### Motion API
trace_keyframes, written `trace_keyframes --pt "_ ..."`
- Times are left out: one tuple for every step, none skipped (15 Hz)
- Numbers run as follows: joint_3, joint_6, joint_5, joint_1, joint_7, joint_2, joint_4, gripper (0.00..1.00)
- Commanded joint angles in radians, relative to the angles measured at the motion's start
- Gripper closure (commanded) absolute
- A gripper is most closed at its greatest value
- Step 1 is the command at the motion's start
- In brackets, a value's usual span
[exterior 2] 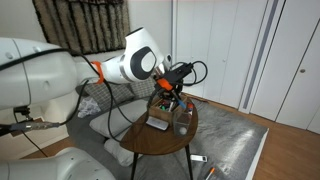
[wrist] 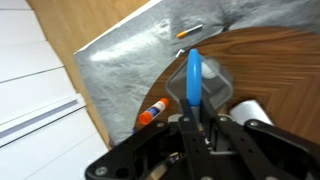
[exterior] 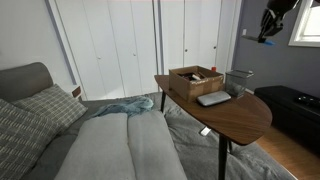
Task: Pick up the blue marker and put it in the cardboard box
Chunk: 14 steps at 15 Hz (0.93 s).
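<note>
The blue marker will go across from above the clear container and down over the open cardboard box (exterior: 196, 76) before my gripper opens.
My gripper (wrist: 195, 118) is shut on the blue marker (wrist: 194, 72), a thin bright-blue stick that points forward out of the fingers in the wrist view. The gripper hangs high above the table's far side in an exterior view (exterior: 269, 28) and also shows in an exterior view (exterior 2: 170, 88). The cardboard box (exterior: 195, 80), brown and shallow, sits on the wooden table (exterior: 235, 118). The box is partly in the wrist view. Below the marker lies a clear plastic container (wrist: 212, 82).
A grey flat slab (exterior: 213, 98) and the clear container (exterior: 238, 82) stand next to the box. A glue stick with an orange cap (wrist: 152, 112) and a white roll (wrist: 250, 108) lie on the table. An orange pen (wrist: 190, 33) lies on the grey blanket (wrist: 120, 60). A bed (exterior: 60, 130) is beside the table.
</note>
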Motion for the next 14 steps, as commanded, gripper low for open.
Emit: trace_keyframes --pt "-0.030 0.239 -0.014 0.024 -0.005 0.225 0.122 0.96" --pt "-0.028 0.281 0.010 0.044 -0.019 0.276 0.143 0.96" --pt "-0.019 0.299 0.031 0.060 -0.031 0.331 0.173 0.96" --pt "-0.011 0.316 0.051 0.081 -0.047 0.389 0.205 0.96" --pt "0.001 0.317 0.073 0.103 -0.061 0.447 0.241 0.96" --pt "0.012 0.314 0.096 0.120 -0.076 0.505 0.280 0.96" --pt "0.023 0.312 0.116 0.134 -0.098 0.551 0.310 0.96" --pt "0.031 0.307 0.142 0.148 -0.136 0.596 0.341 0.96" --pt "0.045 0.287 0.163 0.149 -0.159 0.628 0.369 0.96" --pt "0.059 0.274 0.179 0.145 -0.183 0.657 0.392 0.61" --pt "0.071 0.266 0.184 0.133 -0.194 0.674 0.405 0.60" --pt "0.079 0.257 0.188 0.119 -0.201 0.678 0.406 0.55" --pt "0.084 0.251 0.186 0.107 -0.201 0.672 0.398 0.47" --pt "0.087 0.246 0.184 0.098 -0.201 0.658 0.387 0.41"
